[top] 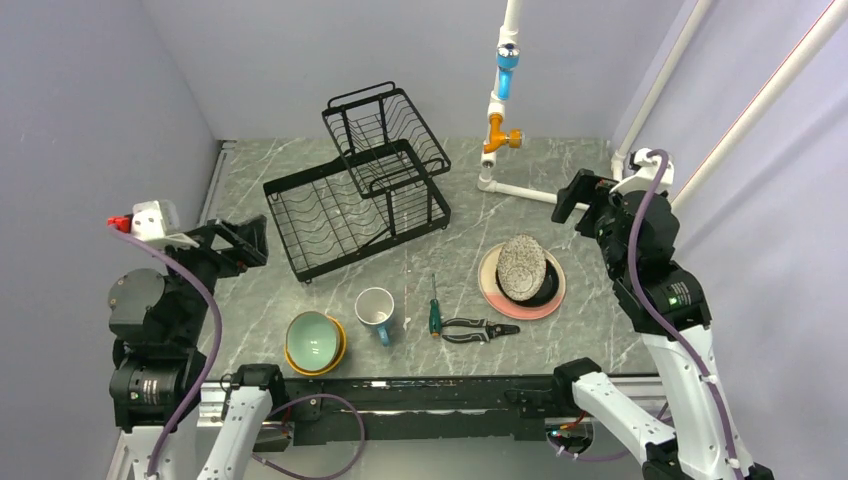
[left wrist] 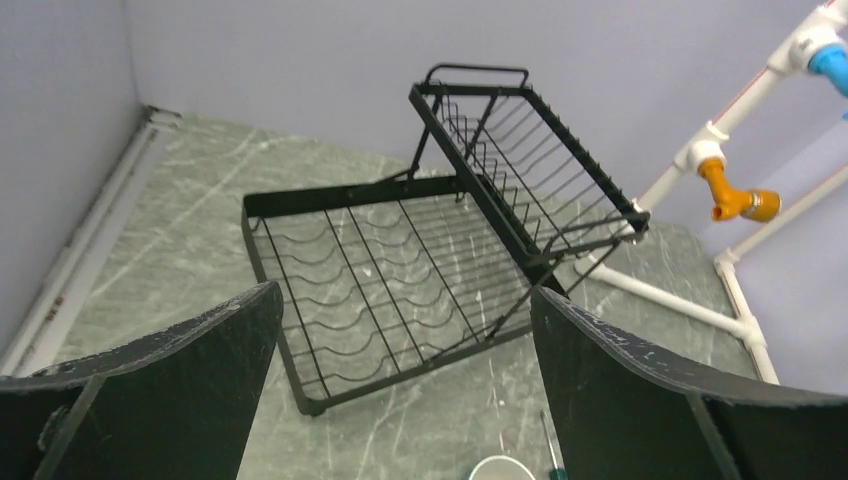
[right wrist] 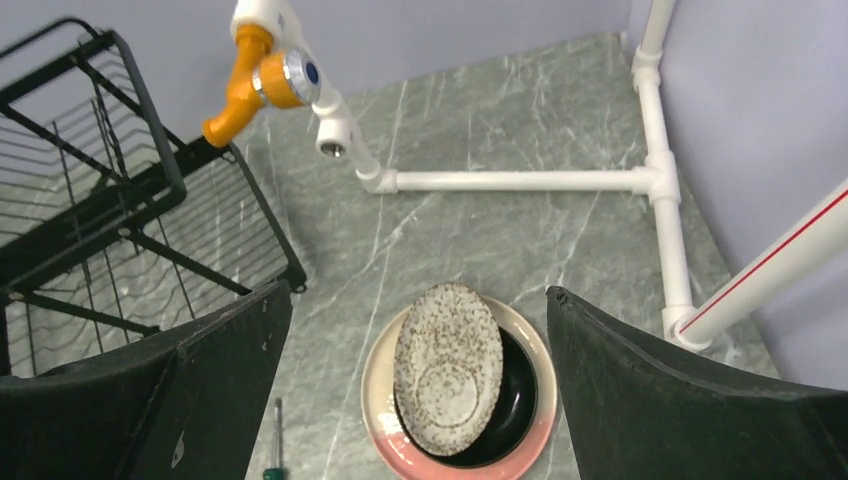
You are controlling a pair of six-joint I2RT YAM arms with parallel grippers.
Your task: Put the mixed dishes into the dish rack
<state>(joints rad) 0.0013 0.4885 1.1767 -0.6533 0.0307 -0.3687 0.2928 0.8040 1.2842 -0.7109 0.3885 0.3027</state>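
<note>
The right gripper swings to the left in the top view next and lowers onto the mug's rim by the screwdriver, as the mug's opening faces up.
The black wire dish rack (top: 360, 195) stands at the back left, and no dishes show in it. The white mug with blue handle (top: 376, 308) stands in front of it. The mint-green bowl (top: 312, 338) sits inside the orange bowl (top: 338, 353) at the near left. The speckled grey plate (top: 522, 267) lies upside down and tilted on the black plate (top: 551, 286), which sits on the pink-cream plate (top: 497, 296). The zigzag bowl is out of view. My left gripper (top: 248, 243) is open and empty, raised near the rack (left wrist: 400, 270). My right gripper (top: 572, 200) is open and empty above the plate stack (right wrist: 448, 365).
A green-handled screwdriver (top: 435, 312) and black pliers (top: 478, 329) lie between the mug and the plates. A white pipe frame (top: 520, 190) with an orange tap (top: 503, 137) stands at the back right. Grey walls close the left, back and right sides.
</note>
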